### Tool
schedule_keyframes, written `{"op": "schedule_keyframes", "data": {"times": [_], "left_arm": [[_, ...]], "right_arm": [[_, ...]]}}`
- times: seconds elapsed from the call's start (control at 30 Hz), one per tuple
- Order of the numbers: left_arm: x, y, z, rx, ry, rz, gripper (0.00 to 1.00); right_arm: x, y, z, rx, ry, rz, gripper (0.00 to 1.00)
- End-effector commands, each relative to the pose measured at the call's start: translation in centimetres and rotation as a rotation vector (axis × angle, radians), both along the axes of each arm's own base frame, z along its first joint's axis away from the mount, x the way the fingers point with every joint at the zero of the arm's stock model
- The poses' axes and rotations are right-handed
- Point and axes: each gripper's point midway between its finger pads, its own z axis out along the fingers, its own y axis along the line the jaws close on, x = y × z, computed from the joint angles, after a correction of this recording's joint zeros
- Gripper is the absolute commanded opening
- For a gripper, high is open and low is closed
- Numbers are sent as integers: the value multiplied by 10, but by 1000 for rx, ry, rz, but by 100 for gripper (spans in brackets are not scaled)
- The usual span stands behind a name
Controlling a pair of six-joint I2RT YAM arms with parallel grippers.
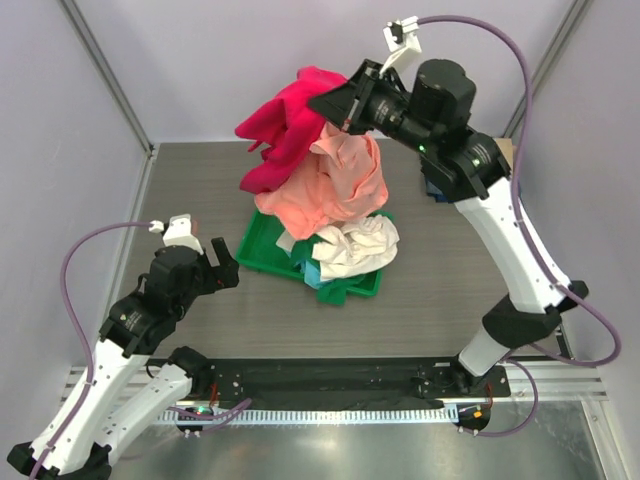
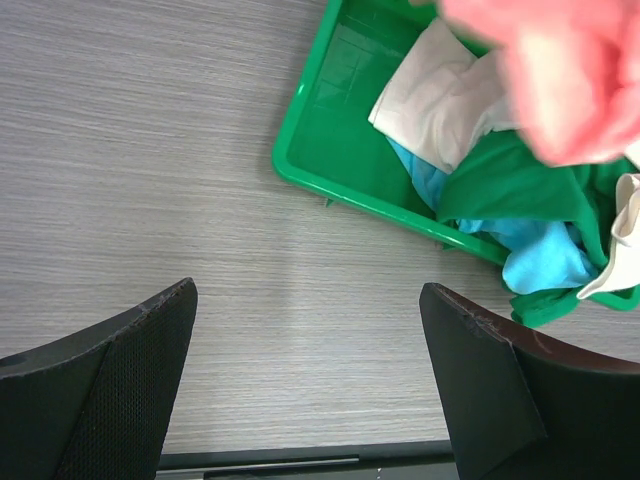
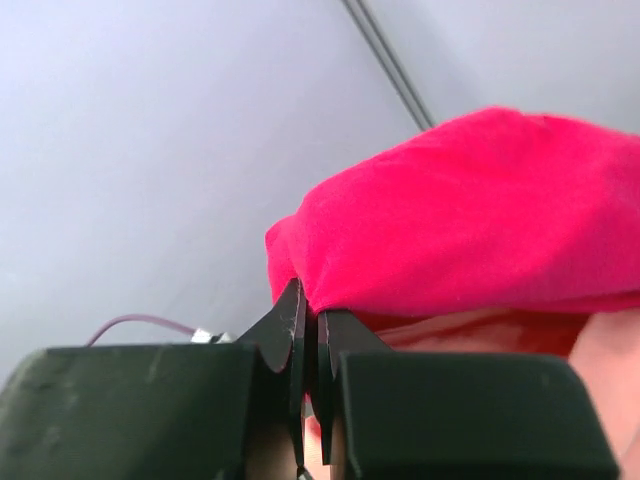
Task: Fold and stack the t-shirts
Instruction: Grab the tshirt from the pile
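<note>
The salmon-pink t-shirt hangs with the crimson-red one, so my right gripper lowers over the green tray next and tilts its fingers downward before opening.
My right gripper [image 1: 335, 103] is raised high above the table and shut on the crimson-red t-shirt [image 1: 285, 125], which hangs from it; in the right wrist view the red cloth [image 3: 470, 230] is pinched between the jaws [image 3: 311, 312]. A salmon-pink t-shirt [image 1: 335, 185] hangs with it, its lower end over the green tray [image 1: 258, 250]. A white t-shirt [image 1: 355, 245], green cloth [image 2: 520, 180] and light blue cloth [image 2: 545, 255] lie in the tray. My left gripper [image 1: 222, 262] is open and empty, low over bare table left of the tray [image 2: 330, 170].
The wood-grain table [image 1: 200, 190] is enclosed by pale walls. A dark blue object [image 1: 435, 188] lies at the back right beside my right arm. The table's near edge carries a black rail [image 1: 330, 380].
</note>
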Motion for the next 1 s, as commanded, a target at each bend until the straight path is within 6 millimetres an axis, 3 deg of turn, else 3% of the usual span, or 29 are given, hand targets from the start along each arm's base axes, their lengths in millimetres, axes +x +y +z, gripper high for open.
{"op": "schedule_keyframes", "data": {"times": [0.0,0.03,0.07,0.13,0.17,0.23,0.27,0.33,0.37,0.43,0.47,0.5,0.57,0.6,0.7,0.8,0.87,0.93,0.97], "left_arm": [[5,3,6,-12,-33,29,93],[6,3,7,-12,-35,29,93],[5,3,7,-14,-37,29,93],[6,3,8,-15,-40,31,93],[5,4,8,-15,-42,32,93],[5,4,9,-16,-44,36,93],[5,4,8,-16,-44,37,93],[4,4,8,-18,-45,36,93],[4,4,8,-18,-44,35,93],[5,3,8,-16,-40,30,93],[5,2,8,-18,-39,27,93],[5,3,7,-16,-37,29,93],[5,3,8,-18,-39,29,93],[4,3,8,-18,-42,29,93],[4,4,8,-20,-44,32,93],[4,3,8,-21,-43,30,93],[4,2,9,-23,-44,27,93],[4,2,8,-22,-41,27,93],[4,2,8,-22,-41,27,93]], "right_arm": [[-29,-7,39,119,-101,42,1],[-31,-12,37,118,-101,28,1],[-19,-8,7,78,-48,1,1],[-18,-10,-12,70,-37,-19,1],[-3,-6,-59,27,31,-63,1],[2,-10,-98,1,73,-96,1],[3,-15,-150,-54,137,-124,1],[15,-25,-188,-87,146,-210,1],[18,-28,-229,-147,194,-229,1],[21,-31,-260,-225,212,-243,1],[22,-33,-273,-256,223,-245,12],[22,-33,-291,-314,260,-242,31],[23,-41,-299,-412,292,-258,82],[25,-47,-305,-492,316,-278,90],[25,-64,-298,-615,310,-357,98],[15,-73,-264,-692,229,-441,100],[1,-60,-237,-667,187,-398,100],[-9,-45,-225,-659,162,-354,100],[-20,-28,-213,-646,137,-308,100]]}}
